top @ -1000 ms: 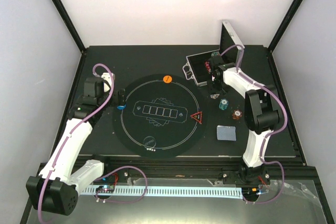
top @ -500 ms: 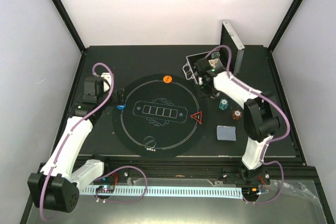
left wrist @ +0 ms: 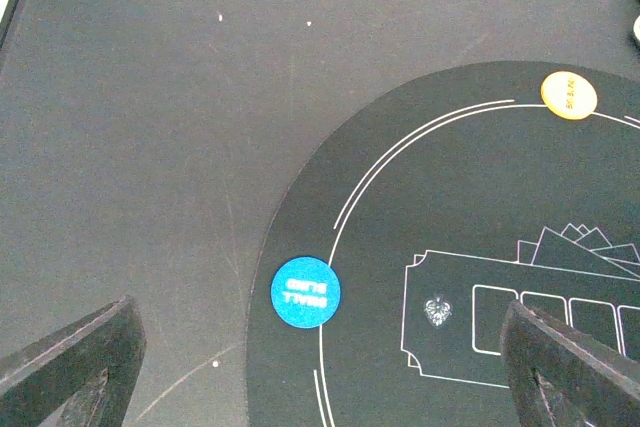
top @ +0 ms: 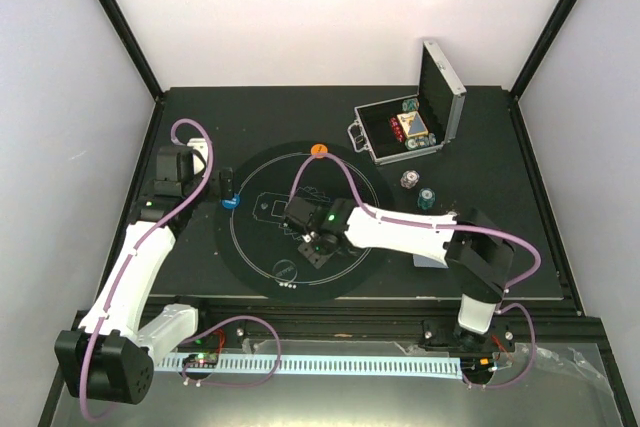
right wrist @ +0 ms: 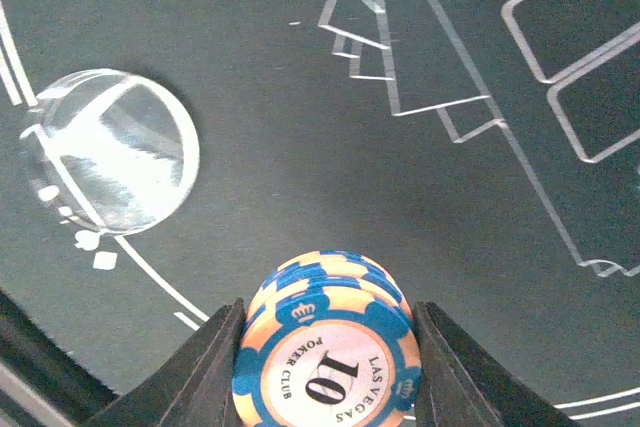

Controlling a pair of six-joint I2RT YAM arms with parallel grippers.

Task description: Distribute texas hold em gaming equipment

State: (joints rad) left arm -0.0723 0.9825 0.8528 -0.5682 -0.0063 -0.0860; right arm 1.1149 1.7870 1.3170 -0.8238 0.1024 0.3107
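Observation:
The robot will lower its right gripper back, down and to the left in the top view, onto the mat's white ring beside the clear disc, where the mat is empty.
My right gripper is shut on a small stack of orange-and-blue poker chips marked 10, held just above the black mat. From the top view this gripper hangs over the mat's near centre. A clear round disc lies on the mat's white ring, ahead and left of the chips. My left gripper is open above the mat's left edge, with the blue small-blind disc lying between its fingers. An orange disc sits at the mat's far edge. The red triangle marker is hidden under my right arm.
The silver case stands open at the back right with chips inside. Two short chip stacks stand right of the mat. Grey-blue cards peek out under my right forearm.
My right arm has swung from the case across to the mat's near centre, carrying the chip stack. The case interior now shows. The left arm has barely moved.

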